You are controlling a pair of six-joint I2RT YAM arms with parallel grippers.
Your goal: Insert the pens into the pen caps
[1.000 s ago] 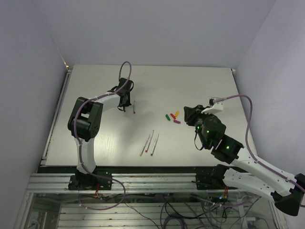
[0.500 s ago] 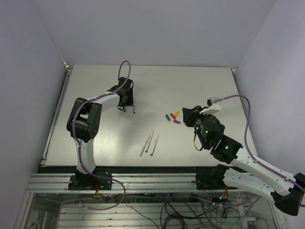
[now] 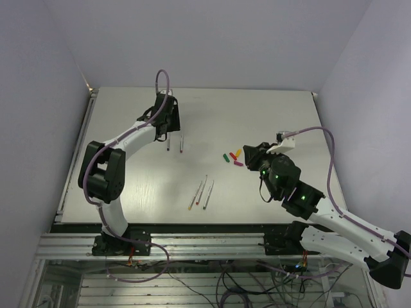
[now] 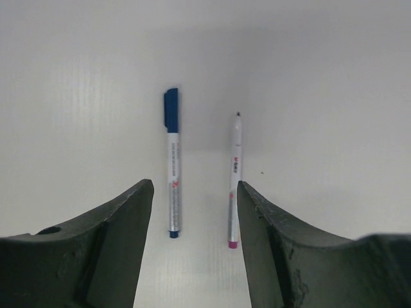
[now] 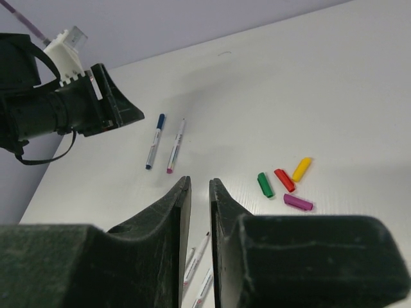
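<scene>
I will move my left gripper to the right in the top view and down to close around the pen's mid-barrel [image 3: 182, 143] [image 4: 234, 192], because the pen with the magenta end lies uncapped.
Two pens lie side by side at the back of the table. The blue pen [image 4: 171, 168] [image 3: 168, 143] wears its blue cap [image 4: 171, 110]; the magenta-ended pen [image 4: 234, 179] [image 3: 182, 142] is bare. My left gripper [image 4: 195, 189] [image 3: 168, 125] hovers just behind them, open, holding nothing. Green [image 3: 225, 156], red [image 3: 232, 155], yellow [image 3: 238, 153] and magenta [image 3: 237, 163] pen caps lie clustered mid-table. My right gripper [image 5: 200, 183] [image 3: 249, 153] hangs to the right of the caps, its jaws a narrow slit apart with nothing between them. Three more pens [image 3: 201, 191] lie nearer the front.
The left arm's purple cable [image 3: 159, 83] loops above the table's back. A white wall corner [image 3: 90, 90] bounds the table at the back left. In the right wrist view the caps [image 5: 284, 185] lie ahead and right of my fingers.
The left gripper opened, left the capped blue pen beside the magenta one, and rose clear of them. The right gripper's jaws narrowed and it shifted slightly left.
</scene>
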